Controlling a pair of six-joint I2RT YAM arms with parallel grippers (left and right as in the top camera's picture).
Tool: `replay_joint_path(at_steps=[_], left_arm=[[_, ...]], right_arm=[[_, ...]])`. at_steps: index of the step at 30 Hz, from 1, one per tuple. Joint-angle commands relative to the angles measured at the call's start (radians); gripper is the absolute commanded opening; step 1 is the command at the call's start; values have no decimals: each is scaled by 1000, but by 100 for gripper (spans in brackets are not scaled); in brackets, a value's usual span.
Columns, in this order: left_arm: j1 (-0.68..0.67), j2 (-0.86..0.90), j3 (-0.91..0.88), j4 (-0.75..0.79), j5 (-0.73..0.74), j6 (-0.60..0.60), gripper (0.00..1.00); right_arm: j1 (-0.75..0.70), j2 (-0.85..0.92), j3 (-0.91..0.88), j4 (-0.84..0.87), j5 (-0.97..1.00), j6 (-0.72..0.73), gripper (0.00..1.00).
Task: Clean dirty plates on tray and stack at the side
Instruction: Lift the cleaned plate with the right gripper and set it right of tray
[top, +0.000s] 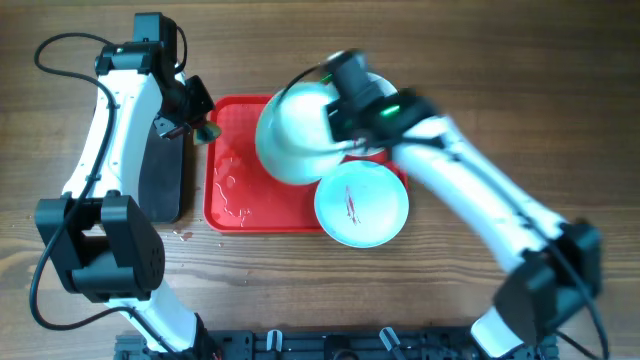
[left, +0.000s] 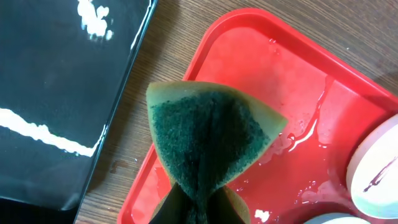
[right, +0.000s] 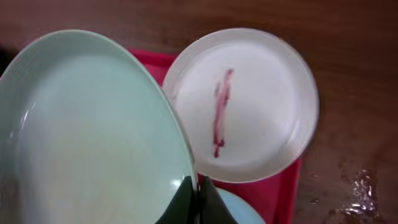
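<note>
The robot's right gripper will next take the cleaned plate to the right in the overhead view, to bare tabletop (top: 474, 116) (right: 354, 112) beside the tray, then lower it and let it go.
My right gripper (right: 198, 200) is shut on the rim of a pale blue plate (right: 93, 137) and holds it tilted above the red tray (top: 240, 205). This plate's face shows no smear. It also shows in the overhead view (top: 295, 135), with the right gripper (top: 342, 112) at its right edge. A white plate (right: 249, 106) with a dark red smear lies beyond it on the tray. A second pale blue plate (top: 362, 202) with a red smear rests on the tray's front right corner. My left gripper (left: 202, 208) is shut on a green sponge (left: 208, 134) over the tray's left rim (left: 155, 168).
A black tray (top: 165, 175) lies on the wooden table left of the red tray, also in the left wrist view (left: 56, 93). Water drops and a wet film lie on the red tray floor (left: 311, 124). A few drops lie on the table (top: 183, 236).
</note>
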Motion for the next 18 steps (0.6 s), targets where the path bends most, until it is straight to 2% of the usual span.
replay_joint_path(at_steps=[1, 5, 9, 13, 18], left_arm=[[3, 13, 8, 0, 12, 23, 4], [3, 13, 8, 0, 12, 23, 4], [2, 13, 8, 5, 12, 23, 4], [2, 13, 8, 7, 12, 23, 4], [2, 13, 8, 11, 12, 23, 4]], right_arm=[[-229, -68, 2, -47, -277, 23, 4], [-503, -47, -18, -117, -264, 0, 4], [-692, -39, -142, -53, -256, 27, 5], [-816, -39, -286, 24, -244, 53, 4], [-853, -39, -443, 165, -206, 53, 4]])
